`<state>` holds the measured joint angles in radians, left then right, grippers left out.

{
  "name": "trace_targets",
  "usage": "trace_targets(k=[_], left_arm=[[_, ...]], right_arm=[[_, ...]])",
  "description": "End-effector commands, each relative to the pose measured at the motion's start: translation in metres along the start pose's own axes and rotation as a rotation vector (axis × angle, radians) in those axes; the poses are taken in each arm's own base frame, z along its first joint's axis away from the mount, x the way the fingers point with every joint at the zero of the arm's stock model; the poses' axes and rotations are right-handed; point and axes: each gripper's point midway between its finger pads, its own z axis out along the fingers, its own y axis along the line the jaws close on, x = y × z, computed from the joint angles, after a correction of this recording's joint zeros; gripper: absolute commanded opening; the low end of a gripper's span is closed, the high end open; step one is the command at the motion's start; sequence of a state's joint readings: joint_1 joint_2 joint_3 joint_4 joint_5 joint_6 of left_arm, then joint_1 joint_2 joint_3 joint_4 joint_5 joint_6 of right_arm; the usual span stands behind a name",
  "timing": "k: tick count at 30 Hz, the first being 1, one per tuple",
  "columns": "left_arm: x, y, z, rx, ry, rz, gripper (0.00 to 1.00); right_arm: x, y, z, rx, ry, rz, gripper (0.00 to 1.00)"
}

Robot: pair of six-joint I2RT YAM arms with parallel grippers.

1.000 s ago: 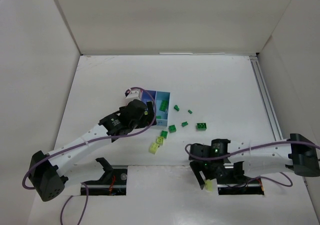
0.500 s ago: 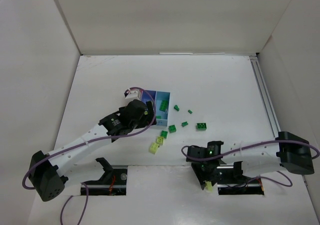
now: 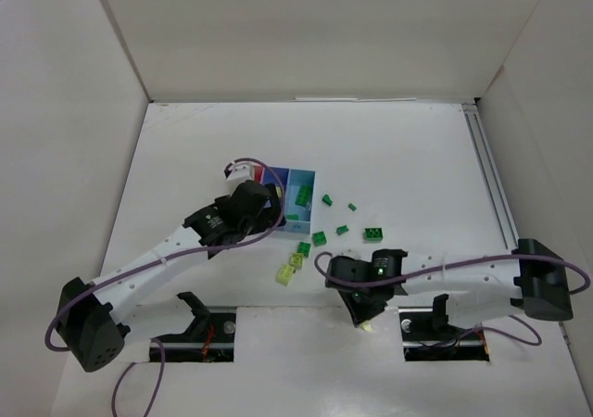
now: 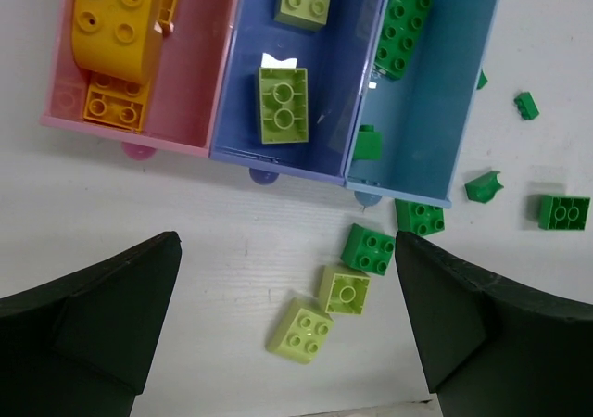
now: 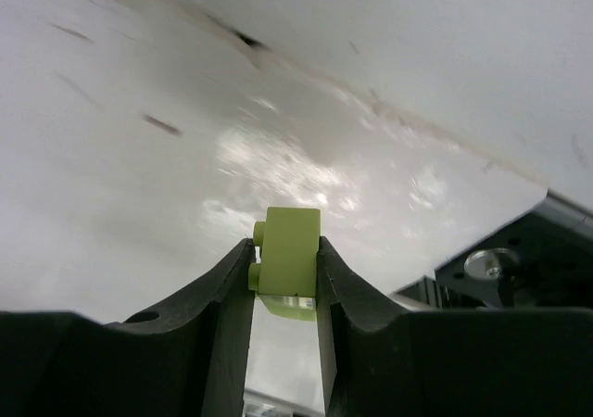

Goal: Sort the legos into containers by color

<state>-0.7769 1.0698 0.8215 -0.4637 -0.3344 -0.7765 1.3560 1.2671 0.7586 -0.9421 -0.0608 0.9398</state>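
My right gripper will next carry the lego outward and to the left in the top view, over the middle of the purple-blue bin (image 4: 347, 74).
Three joined containers show in the left wrist view: the pink bin (image 4: 199, 74) holds orange-yellow legos (image 4: 113, 18), the purple-blue bin (image 4: 347, 74) holds lime legos (image 4: 283, 105), and the light blue bin (image 4: 445, 93) holds dark green legos (image 4: 403, 28). Loose lime legos (image 4: 300, 329) and dark green legos (image 4: 368, 248) lie in front of the bins. My left gripper (image 4: 285, 243) hangs open above them, just left of the light blue bin (image 3: 304, 178). My right gripper (image 5: 284, 264) is shut on a small lime lego (image 5: 291, 241), low over the table's near edge (image 3: 368, 324).
More dark green legos (image 3: 374, 234) are scattered right of the bins. A metal rail (image 3: 491, 185) runs along the right side. White walls enclose the table. Black mounts and recessed slots (image 3: 208, 329) sit along the near edge.
My right gripper has closed on the lime lego and swung left along the near edge. The left arm has barely moved and stays open.
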Motion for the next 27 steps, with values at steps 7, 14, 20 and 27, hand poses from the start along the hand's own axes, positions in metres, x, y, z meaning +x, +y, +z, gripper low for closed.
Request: trace_targets(k=[7, 14, 20, 27], left_arm=[[-0.063, 0.008, -0.024, 0.002, -0.149, -0.102, 1.0], [-0.094, 0.061, -0.032, -0.093, -0.215, -0.225, 1.0], [-0.097, 0.082, -0.029, -0.081, -0.215, -0.265, 1.0], [-0.091, 0.08, -0.021, -0.08, -0.171, -0.25, 1.0]], right_arm=[[-0.164, 0.034, -0.05, 0.116, -0.388, -0.279, 0.22], [-0.293, 0.062, -0.112, 0.018, -0.642, -0.386, 0.2], [-0.381, 0.074, -0.127, -0.013, -0.733, -0.427, 0.2], [-0.448, 0.083, -0.12, -0.064, -0.801, -0.44, 0.25]])
